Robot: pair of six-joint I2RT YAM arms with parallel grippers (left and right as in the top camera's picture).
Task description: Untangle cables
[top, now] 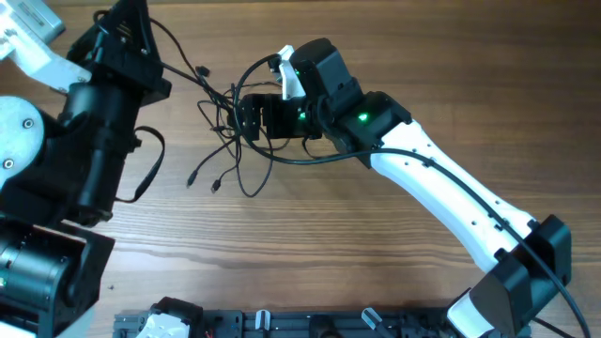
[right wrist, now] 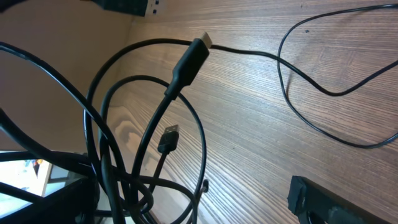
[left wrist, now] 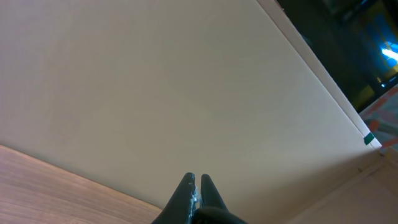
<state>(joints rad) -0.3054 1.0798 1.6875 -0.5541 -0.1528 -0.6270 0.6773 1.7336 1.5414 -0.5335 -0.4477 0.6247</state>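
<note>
A piece of cable runs into the tangle, so I should move my left gripper away to the left in the overhead view and then down toward the tangle.
A tangle of thin black cables (top: 225, 122) hangs above the wooden table at centre left. My right gripper (top: 246, 117) sits in the tangle. In the right wrist view its jaws (right wrist: 186, 199) are wide apart, and the bunched cables (right wrist: 118, 155) cross beside the left finger. A long black plug (right wrist: 189, 59) and a smaller plug (right wrist: 168, 138) hang free. My left gripper (top: 127, 23) is raised at the top left. Its fingers (left wrist: 198, 179) are pressed together, pointing at a pale wall. Black cable strands run from it to the tangle.
A black rack (top: 282, 324) lines the table's front edge. White equipment (top: 28, 42) sits at the top left corner. A loose cable loop (right wrist: 329, 93) lies on the wood to the right of the tangle in the right wrist view.
</note>
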